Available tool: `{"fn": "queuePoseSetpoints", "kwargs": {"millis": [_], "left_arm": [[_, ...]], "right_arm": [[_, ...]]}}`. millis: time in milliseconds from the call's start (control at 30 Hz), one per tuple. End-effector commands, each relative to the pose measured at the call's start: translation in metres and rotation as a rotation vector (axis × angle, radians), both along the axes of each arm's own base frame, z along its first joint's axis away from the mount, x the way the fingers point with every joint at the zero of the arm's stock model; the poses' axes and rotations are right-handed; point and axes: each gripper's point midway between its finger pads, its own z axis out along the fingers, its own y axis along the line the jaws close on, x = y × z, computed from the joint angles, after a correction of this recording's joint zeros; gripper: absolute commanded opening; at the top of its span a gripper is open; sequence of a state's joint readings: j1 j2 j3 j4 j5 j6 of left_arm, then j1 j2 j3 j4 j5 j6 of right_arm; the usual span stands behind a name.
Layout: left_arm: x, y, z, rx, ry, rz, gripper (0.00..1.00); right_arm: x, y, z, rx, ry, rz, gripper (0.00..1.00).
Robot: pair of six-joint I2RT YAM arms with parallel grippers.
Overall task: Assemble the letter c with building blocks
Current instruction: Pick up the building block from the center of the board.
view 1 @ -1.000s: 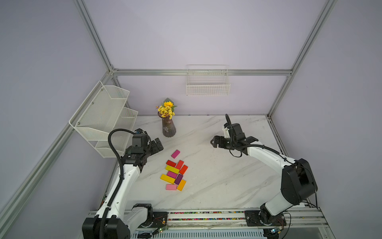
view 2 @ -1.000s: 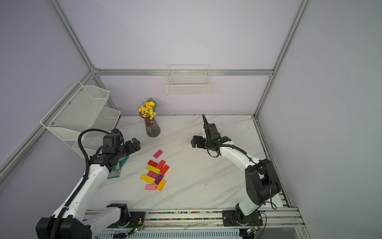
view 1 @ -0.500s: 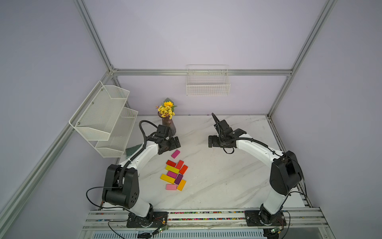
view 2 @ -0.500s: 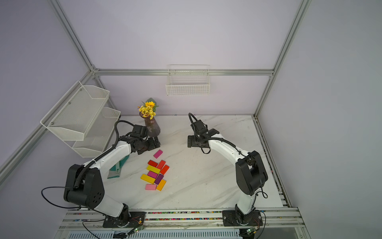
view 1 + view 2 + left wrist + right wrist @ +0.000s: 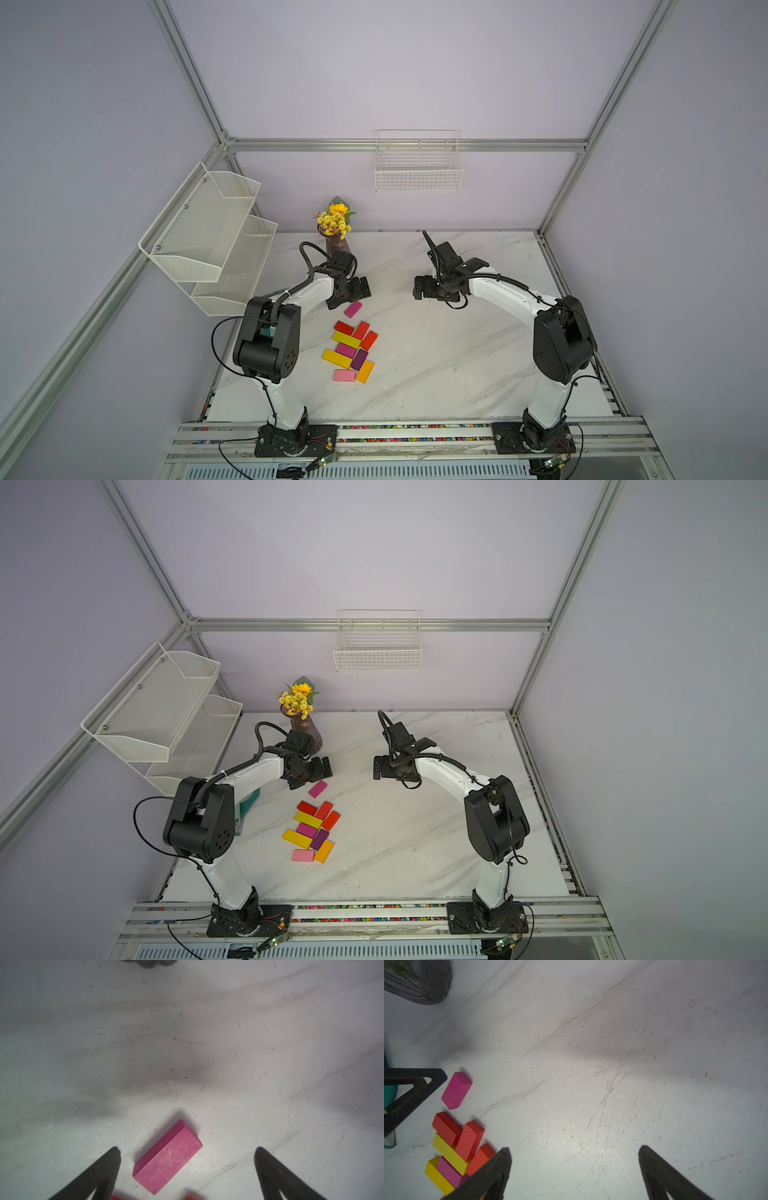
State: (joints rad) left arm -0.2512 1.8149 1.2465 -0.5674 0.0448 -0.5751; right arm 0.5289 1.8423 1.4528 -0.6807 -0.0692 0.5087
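Observation:
My left gripper is open above the long sides of the lone magenta block (image 5: 353,309) (image 5: 168,1157), which lies slanted between its fingers. Next it will turn and go down onto them.
The building blocks lie left of the table's middle. A lone magenta block (image 5: 353,309) (image 5: 318,789) sits just behind a tight cluster of red (image 5: 344,327), yellow (image 5: 346,340), purple (image 5: 359,359), orange (image 5: 365,371) and light pink (image 5: 344,375) blocks. My left gripper (image 5: 349,293) hangs open right over the lone magenta block (image 5: 168,1157), which lies between its fingers (image 5: 108,1169), apart from both. My right gripper (image 5: 424,287) is open over bare marble to the right of the blocks, with nothing between its fingertips (image 5: 500,1163). The cluster (image 5: 454,1147) shows beside them.
A vase of yellow flowers (image 5: 334,237) stands close behind the left gripper. A white mesh shelf (image 5: 208,237) hangs at the left wall, and a wire basket (image 5: 417,166) on the back wall. A teal object (image 5: 249,802) lies beside the left arm.
My left arm has swung right from the table's left edge to the lone magenta block. The right gripper has shifted a little left. Both stay open and the blocks have not moved.

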Motion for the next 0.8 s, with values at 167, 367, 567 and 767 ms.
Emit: {"fn": "queuePoseSetpoints", "kwargs": {"millis": [167, 367, 567, 767], "left_arm": [[-0.015, -0.006, 0.009, 0.125, 0.025, -0.211, 0.89], [-0.033, -0.002, -0.005, 0.205, 0.089, -0.29, 0.86], [-0.038, 0.005, -0.019, 0.254, 0.151, -0.325, 0.85], [-0.035, 0.006, -0.025, 0.271, 0.167, -0.342, 0.78]], "right_arm": [[0.0, 0.002, -0.003, 0.048, 0.025, -0.026, 0.97], [0.003, -0.003, -0.002, 0.08, 0.024, -0.063, 0.97], [0.006, -0.013, -0.002, 0.103, 0.024, -0.107, 0.97], [0.006, -0.025, -0.001, 0.125, 0.022, -0.151, 0.97]]}}
